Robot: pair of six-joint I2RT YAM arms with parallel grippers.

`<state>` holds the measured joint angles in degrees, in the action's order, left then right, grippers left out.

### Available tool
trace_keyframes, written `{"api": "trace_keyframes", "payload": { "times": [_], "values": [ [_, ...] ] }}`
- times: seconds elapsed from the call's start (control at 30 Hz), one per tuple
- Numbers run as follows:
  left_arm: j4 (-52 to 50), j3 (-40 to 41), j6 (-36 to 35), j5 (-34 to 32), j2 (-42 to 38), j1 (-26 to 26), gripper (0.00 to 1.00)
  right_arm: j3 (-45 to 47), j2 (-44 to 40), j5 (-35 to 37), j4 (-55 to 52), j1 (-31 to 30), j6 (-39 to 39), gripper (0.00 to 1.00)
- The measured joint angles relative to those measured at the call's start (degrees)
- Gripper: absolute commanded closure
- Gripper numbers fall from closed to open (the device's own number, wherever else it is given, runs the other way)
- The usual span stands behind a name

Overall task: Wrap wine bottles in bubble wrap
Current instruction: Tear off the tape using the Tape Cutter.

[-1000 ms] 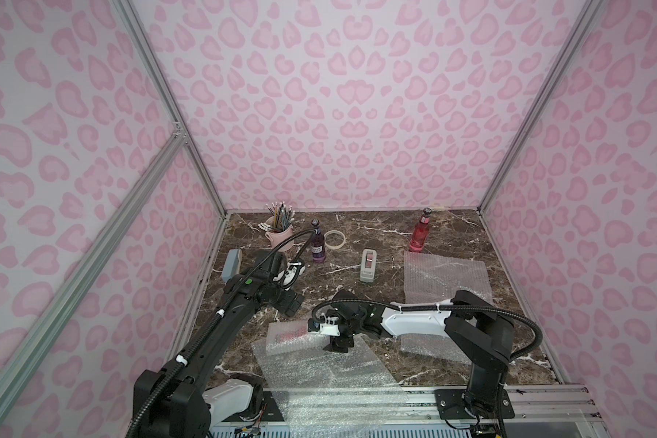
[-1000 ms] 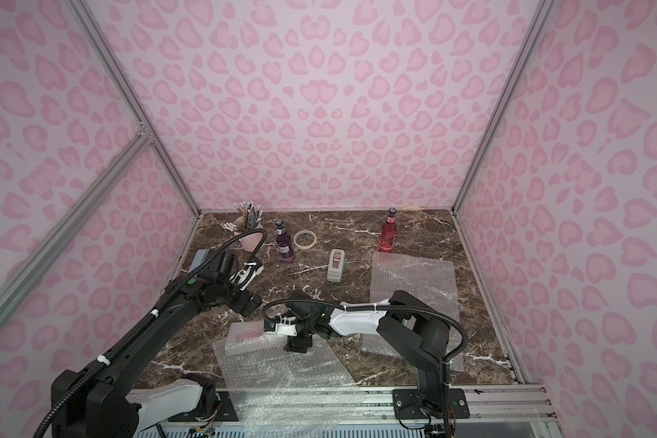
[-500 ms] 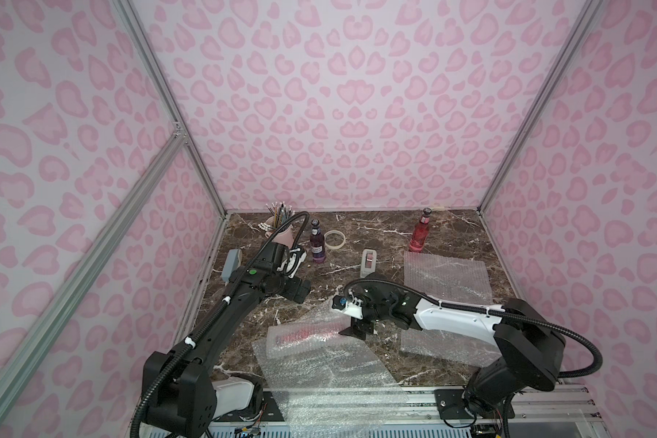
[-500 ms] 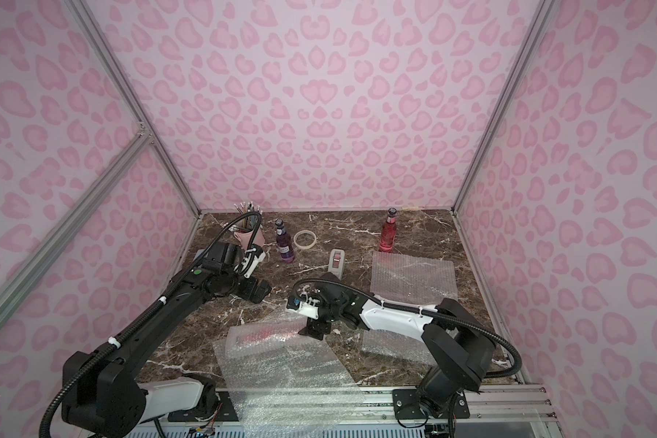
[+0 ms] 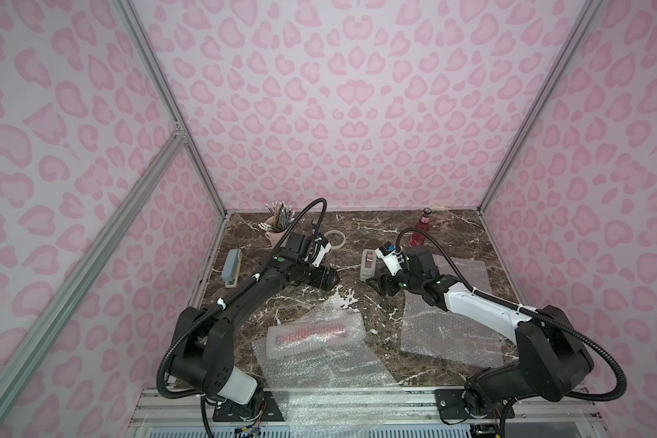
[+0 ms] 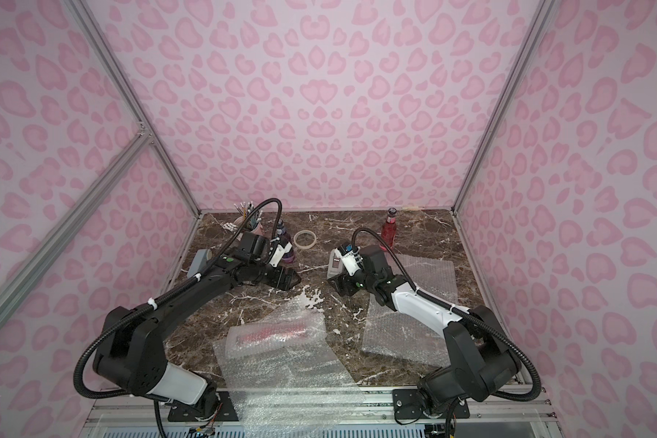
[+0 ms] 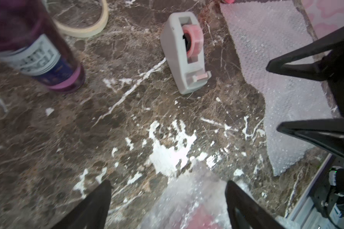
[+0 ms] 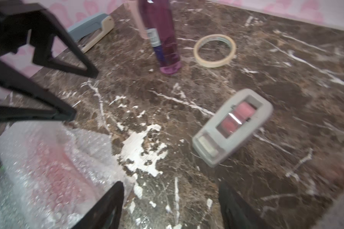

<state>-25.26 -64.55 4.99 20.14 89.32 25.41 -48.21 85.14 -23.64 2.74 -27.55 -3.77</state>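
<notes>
I will move my left gripper outward to the cutter end of the grey tape dispenser next and close on the tape, because the tape's loose end shows there.
One pink-red wine bottle lies rolled in bubble wrap near the table's front, on a flat sheet. Its end shows in the left wrist view and the right wrist view. My left gripper and right gripper hover beyond it, facing each other, both open and empty. A purple bottle stands behind the left arm. Another pink-red bottle stands at the back right. A further sheet lies under the right arm.
A grey tape dispenser sits between the grippers, toward the back. A ring of tape, a pink cup of pencils and a grey stapler stand along the back left.
Both grippers have left the wrapped bottle and moved toward the back of the table. The right arm has swung out to the right. The wrapped bottle stays where it was.
</notes>
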Motion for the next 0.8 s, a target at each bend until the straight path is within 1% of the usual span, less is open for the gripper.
{"api": "trace_keyframes", "payload": {
  "times": [0.07,0.13,0.2,0.3,0.37,0.4,0.5,0.63,0.8],
  "values": [
    [1.3,-3.2,1.9,0.5,3.7,2.1,0.12,0.0,0.7,1.0,-0.1,1.7,-3.1,0.28],
    [2.6,-6.4,4.0,1.2,7.6,3.8,0.18,0.3,1.0,1.4,0.6,2.6,-5.5,0.30],
    [3.6,-10.2,5.8,2.6,12.3,5.0,0.21,0.5,1.7,1.5,1.4,3.2,-7.9,0.34],
    [4.9,-15.2,8.6,4.0,18.5,5.6,0.26,0.3,3.5,2.0,2.6,4.0,-10.6,0.41],
    [5.4,-17.6,10.0,4.9,21.7,5.8,0.28,0.0,4.9,2.2,3.4,4.5,-11.9,0.44],
    [5.5,-19.0,10.9,5.5,23.3,5.8,0.32,-0.2,5.8,2.1,3.8,4.9,-12.4,0.45],
    [6.4,-21.8,13.0,7.5,27.1,5.8,0.38,-0.6,7.9,2.1,5.2,5.6,-13.7,0.46],
    [7.0,-23.7,15.1,9.3,30.2,5.8,0.41,-1.9,11.2,1.9,6.8,6.0,-14.7,0.48],
    [7.3,-26.0,16.0,10.3,33.3,5.8,0.47,-3.8,15.4,1.1,8.9,5.9,-15.5,0.49]
  ]
}}
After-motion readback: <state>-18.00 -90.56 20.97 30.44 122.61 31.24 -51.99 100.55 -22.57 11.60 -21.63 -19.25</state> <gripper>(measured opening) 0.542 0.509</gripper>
